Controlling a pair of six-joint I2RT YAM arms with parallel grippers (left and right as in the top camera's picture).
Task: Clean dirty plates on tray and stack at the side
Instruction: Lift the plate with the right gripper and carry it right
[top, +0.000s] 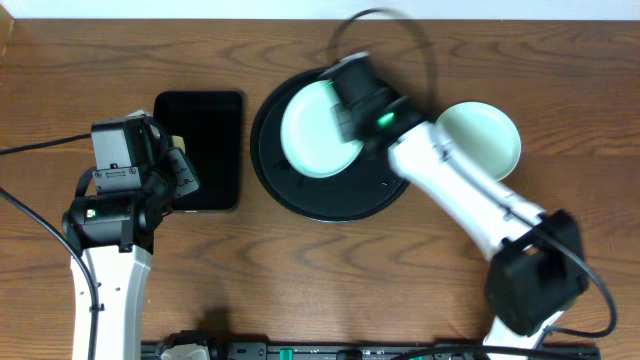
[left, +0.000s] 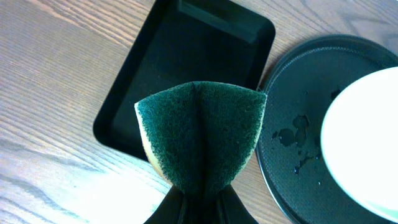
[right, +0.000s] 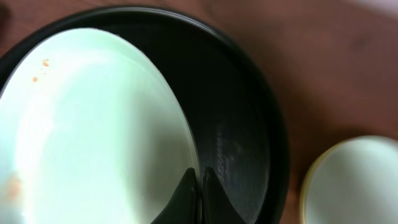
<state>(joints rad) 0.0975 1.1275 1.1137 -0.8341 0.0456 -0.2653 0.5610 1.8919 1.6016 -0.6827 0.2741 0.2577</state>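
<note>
My right gripper should next carry the plate off the tray and lower it onto the other mint plate (top: 480, 138) (right: 356, 182), because that one lies to the right in the overhead view.
A pale mint plate (top: 312, 130) with small orange smudges is held up above the round black tray (top: 330, 200). My right gripper (top: 345, 122) is shut on that plate's right rim; in the right wrist view the fingers (right: 200, 186) pinch the plate's edge (right: 93, 124) over the tray (right: 242, 124). Another mint plate (top: 480, 140) sits on the table right of the tray, with a pale yellow rim under it (right: 354, 180). My left gripper (top: 178, 165) is shut on a folded sponge (left: 199, 134), green side up, beside the tray (left: 298, 93).
A smaller rectangular black tray (top: 205, 120) lies left of the round tray, just beyond the sponge (left: 186, 50). Water drops sit on the round tray's floor (left: 292, 134). Cables run along the table's front edge (top: 300, 350).
</note>
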